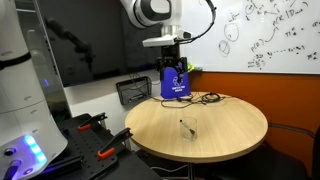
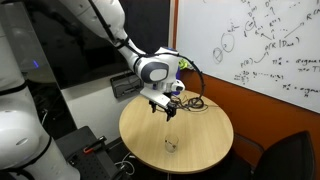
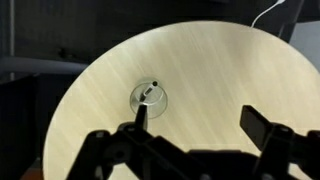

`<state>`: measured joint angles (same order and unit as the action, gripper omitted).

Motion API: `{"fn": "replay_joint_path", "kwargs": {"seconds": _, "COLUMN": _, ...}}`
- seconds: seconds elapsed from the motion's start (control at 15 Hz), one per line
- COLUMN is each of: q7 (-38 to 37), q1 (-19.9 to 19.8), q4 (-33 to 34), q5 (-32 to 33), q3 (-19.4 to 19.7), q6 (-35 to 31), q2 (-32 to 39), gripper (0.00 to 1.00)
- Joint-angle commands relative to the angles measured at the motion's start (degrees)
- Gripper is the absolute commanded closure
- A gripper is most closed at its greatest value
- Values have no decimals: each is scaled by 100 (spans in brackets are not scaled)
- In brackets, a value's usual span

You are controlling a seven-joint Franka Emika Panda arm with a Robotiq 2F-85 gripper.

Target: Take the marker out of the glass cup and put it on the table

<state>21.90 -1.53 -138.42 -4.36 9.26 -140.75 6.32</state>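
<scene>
My gripper comes down toward the left in the wrist view next, fingers open around the marker's dark upper end (image 1: 183, 122) (image 3: 154, 85), which leans at the cup's rim.
The glass cup (image 3: 148, 98) stands upright on the round wood-coloured table (image 3: 210, 70), with the dark marker (image 3: 148, 92) leaning inside it. The cup also shows in both exterior views (image 1: 187, 130) (image 2: 171, 146), near the table's front part. The marker shows as a thin dark stick in an exterior view (image 1: 185, 125). My gripper (image 3: 200, 118) is open and empty, well above the table. In the wrist view one fingertip lies just below the cup. In the exterior views the gripper (image 1: 174, 62) (image 2: 165, 106) hangs high over the table's back part.
A blue box (image 1: 174, 85) and black cables (image 1: 206, 98) lie at the table's back edge. A whiteboard (image 1: 270, 30) covers the wall behind. A black chair (image 1: 132, 92) stands beside the table. Red and black tools (image 1: 100, 135) lie on a low surface nearby.
</scene>
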Motion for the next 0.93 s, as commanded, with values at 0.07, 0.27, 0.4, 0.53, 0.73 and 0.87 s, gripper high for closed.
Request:
{"fn": "replay_joint_path", "kwargs": {"seconds": 0.07, "q7": -50, "q1": -251, "q4": 110, "q5": 50, "q3": -274, "q6": 6, "q2": 214, "gripper": 0}}
{"fn": "replay_joint_path", "kwargs": {"seconds": 0.27, "q7": -39, "q1": -280, "q4": 91, "q5": 41, "q3": -275, "q6": 7, "q2": 98, "gripper": 0}}
{"fn": "replay_joint_path", "kwargs": {"seconds": 0.4, "q7": -39, "q1": -281, "q4": 82, "q5": 40, "q3": -275, "q6": 8, "q2": 84, "gripper": 0}}
{"fn": "replay_joint_path", "kwargs": {"seconds": 0.53, "q7": -126, "q1": -284, "q4": 155, "q5": 17, "q3": -286, "q6": 54, "q2": 203, "gripper": 0}}
{"fn": "replay_joint_path", "kwargs": {"seconds": 0.73, "q7": -504, "q1": -337, "q4": 445, "q5": -146, "q3": -331, "q6": -68, "q2": 775, "gripper": 0}}
{"fn": "replay_joint_path", "kwargs": {"seconds": 0.87, "q7": -703, "q1": -401, "q4": 684, "q5": -178, "q3": -390, "q6": -97, "q2": 1187, "gripper": 13}}
